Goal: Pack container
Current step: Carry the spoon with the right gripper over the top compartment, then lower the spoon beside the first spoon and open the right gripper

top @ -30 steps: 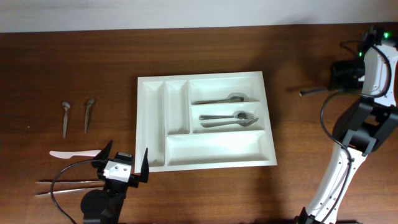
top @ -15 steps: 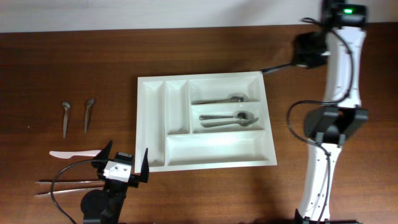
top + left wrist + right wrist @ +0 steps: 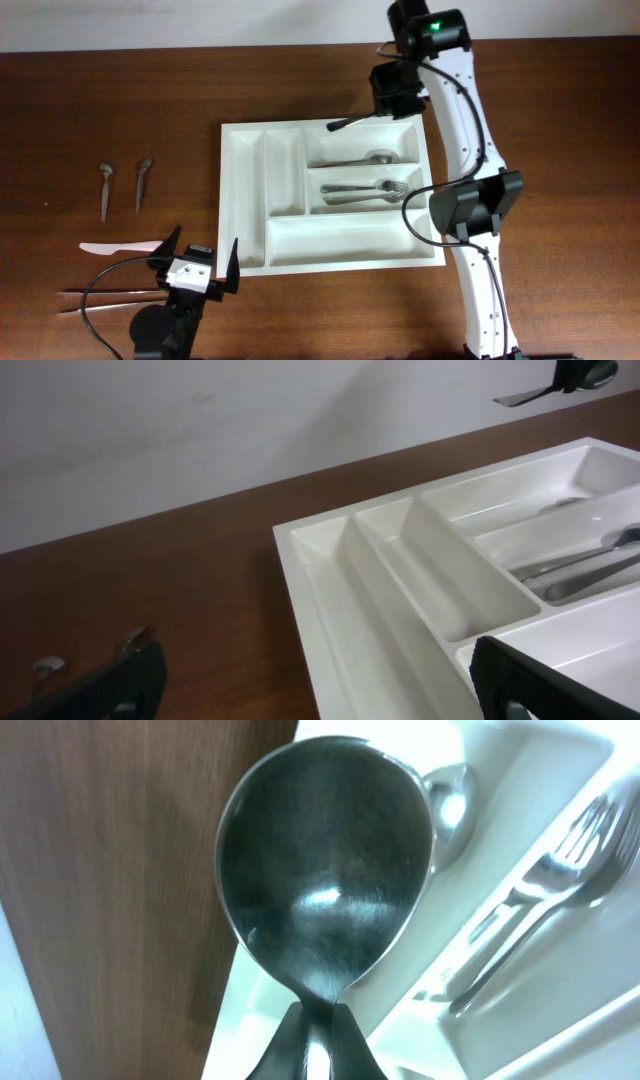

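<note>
My right gripper will next carry the metal spoon down and back, past the tray's far edge and into the tray's upper wide section [image 3: 362, 147] [image 3: 437, 898].
The container [image 3: 350, 240] is a white tray with several compartments in the middle of the table. Its upper wide compartment holds a spoon [image 3: 362, 158] and the one below holds forks [image 3: 370, 190]. My right gripper [image 3: 386, 108] hovers over the tray's far right corner, shut on the neck of a metal spoon [image 3: 350, 121] that points left. In the right wrist view the spoon's bowl [image 3: 325, 870] fills the frame above the shut gripper [image 3: 318, 1035], with the tray [image 3: 560, 780] beneath. My left gripper [image 3: 205, 238] stands open and holds nothing at the tray's near left corner [image 3: 400, 570].
Two small spoons [image 3: 106, 186] [image 3: 143, 182] lie on the brown table at the left. A pink plastic knife [image 3: 120, 246] and thin metal chopsticks [image 3: 100, 293] lie nearer the front, beside the left arm. The right arm's white links [image 3: 470, 200] cross the tray's right edge.
The right arm has swung from the table's far right edge leftward to above the tray's far corner, carrying the spoon. The left arm has not moved.
</note>
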Controlling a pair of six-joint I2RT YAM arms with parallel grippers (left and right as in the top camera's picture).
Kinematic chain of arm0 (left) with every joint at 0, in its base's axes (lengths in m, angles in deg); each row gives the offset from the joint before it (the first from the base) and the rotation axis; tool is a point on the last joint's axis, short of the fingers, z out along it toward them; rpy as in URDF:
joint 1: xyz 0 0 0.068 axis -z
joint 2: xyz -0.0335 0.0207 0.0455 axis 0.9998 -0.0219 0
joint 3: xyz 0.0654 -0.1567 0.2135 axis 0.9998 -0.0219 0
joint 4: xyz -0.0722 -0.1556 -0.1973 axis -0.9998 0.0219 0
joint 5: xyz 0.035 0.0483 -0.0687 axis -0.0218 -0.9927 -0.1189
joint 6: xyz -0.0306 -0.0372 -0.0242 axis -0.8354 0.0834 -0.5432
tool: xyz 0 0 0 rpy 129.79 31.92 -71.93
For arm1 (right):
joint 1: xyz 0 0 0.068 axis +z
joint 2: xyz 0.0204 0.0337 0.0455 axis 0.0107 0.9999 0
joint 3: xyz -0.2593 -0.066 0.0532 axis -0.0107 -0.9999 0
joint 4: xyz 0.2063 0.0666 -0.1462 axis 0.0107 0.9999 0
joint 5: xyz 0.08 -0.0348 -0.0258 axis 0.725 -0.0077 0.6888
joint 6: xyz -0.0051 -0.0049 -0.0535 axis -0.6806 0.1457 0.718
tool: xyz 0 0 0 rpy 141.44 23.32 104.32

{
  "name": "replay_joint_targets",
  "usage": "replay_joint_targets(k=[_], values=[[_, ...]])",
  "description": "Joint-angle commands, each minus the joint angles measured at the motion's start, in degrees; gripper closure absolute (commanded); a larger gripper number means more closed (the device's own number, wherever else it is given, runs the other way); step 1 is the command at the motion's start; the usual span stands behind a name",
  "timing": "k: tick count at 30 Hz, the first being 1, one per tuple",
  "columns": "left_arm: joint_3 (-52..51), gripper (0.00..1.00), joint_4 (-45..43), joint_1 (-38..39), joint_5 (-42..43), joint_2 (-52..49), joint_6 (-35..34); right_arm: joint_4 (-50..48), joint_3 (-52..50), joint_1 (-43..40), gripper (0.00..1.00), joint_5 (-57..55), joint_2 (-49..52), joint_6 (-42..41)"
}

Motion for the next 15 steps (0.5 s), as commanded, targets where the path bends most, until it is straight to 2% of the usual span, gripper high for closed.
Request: replay_joint_targets(k=[1, 15], values=[[-0.42, 0.01, -0.20, -0.24, -0.39, 0.44, 0.94, -0.04, -2.21, 1.25, 0.96, -2.03, 0.11, -5.20], [-0.42, 0.01, -0.22, -0.24, -0.39, 0.44, 0.94, -2.27, -13.75, 1.81, 0.94, -1.97, 0.11, -8.76]])
